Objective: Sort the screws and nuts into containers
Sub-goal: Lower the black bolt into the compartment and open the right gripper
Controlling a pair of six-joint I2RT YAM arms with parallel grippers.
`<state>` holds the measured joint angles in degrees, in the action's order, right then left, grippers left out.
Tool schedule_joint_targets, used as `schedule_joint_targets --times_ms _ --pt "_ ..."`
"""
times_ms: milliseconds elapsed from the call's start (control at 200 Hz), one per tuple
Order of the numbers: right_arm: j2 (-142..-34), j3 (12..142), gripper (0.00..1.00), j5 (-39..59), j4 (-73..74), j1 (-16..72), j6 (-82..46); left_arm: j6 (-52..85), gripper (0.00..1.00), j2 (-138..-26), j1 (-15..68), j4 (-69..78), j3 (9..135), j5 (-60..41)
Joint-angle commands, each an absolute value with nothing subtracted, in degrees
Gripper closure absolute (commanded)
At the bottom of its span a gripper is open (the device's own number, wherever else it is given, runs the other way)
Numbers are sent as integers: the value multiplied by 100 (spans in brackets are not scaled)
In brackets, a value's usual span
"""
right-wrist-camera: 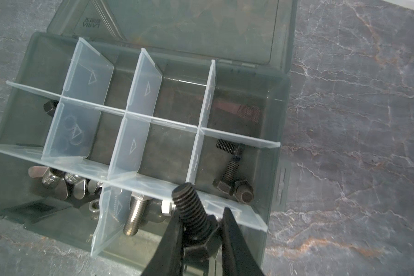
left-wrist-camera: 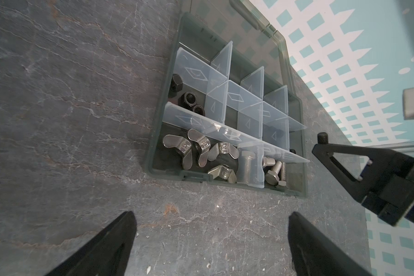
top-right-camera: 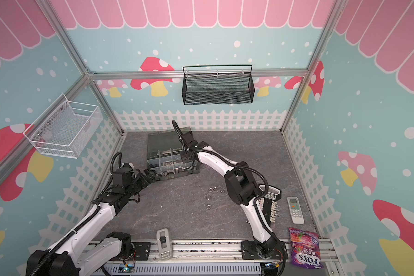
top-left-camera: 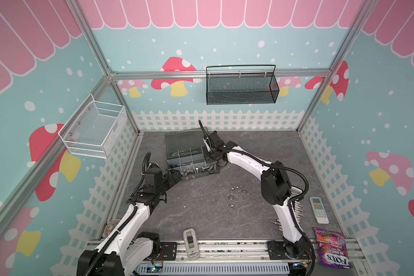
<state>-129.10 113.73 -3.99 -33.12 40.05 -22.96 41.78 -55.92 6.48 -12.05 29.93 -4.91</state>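
I should next move my right gripper over the box's section of black screws below it and let go of its black screw there, since screws of the same kind already lie inside.
The dark grey organizer box point(top-left-camera: 185, 145) lies open at the back of the table, its containers point(right-wrist-camera: 170, 150) split by pale dividers. My right gripper point(right-wrist-camera: 201, 212) is shut on a black screw point(right-wrist-camera: 190, 203), thread pointing up, over the box's right end, and shows in the left wrist view point(left-wrist-camera: 320, 145) too. Below it lie black screws point(right-wrist-camera: 232, 176) in one compartment. Silver screws point(left-wrist-camera: 274, 170), wing nuts point(left-wrist-camera: 201, 150) and black nuts point(left-wrist-camera: 191, 101) fill others. Several silver nuts point(top-left-camera: 234, 190) lie loose mid-table. My left gripper point(left-wrist-camera: 212, 219) stands open and empty at the box's front left corner.
A white remote point(top-left-camera: 318, 209), a black holder with a set of hex keys point(top-left-camera: 296, 208) and a purple candy bag point(top-left-camera: 331, 248) sit at the right. A grey device point(top-left-camera: 190, 243) rests on the front rail. A black mesh basket point(top-left-camera: 240, 86) and a white wire basket point(top-left-camera: 93, 130) hang on the walls.
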Motion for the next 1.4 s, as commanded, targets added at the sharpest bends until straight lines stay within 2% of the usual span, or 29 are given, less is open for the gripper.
schedule_joint_targets --times_ms 0,255,440,540,900,1086,1396 --pt "-13154 11679 92 -222 -3325 3896 -2153 4122 0 -5502 611 -1292 2993 -378" --pt "-13528 11886 84 -43 -3339 3823 -2154 4122 0 -5543 615 -1284 3006 -389" --pt "-13566 11931 69 0 -3348 3828 -2140 4113 0 -5554 615 -1275 3018 -395" --pt "-13518 11935 65 -4 -3348 3822 -2127 4101 0 -5553 611 -1275 3030 -398" --pt "-13061 11808 62 -126 -3377 3821 -2118 4022 0 -5450 610 -1291 3020 -465" --pt "-12458 11227 60 -516 -3222 3816 -2229 3938 0 -5440 641 -1283 3068 -540" --pt "-11040 9346 54 -984 -2601 3644 -2803 3730 0 -5583 1063 -1294 3321 -409"
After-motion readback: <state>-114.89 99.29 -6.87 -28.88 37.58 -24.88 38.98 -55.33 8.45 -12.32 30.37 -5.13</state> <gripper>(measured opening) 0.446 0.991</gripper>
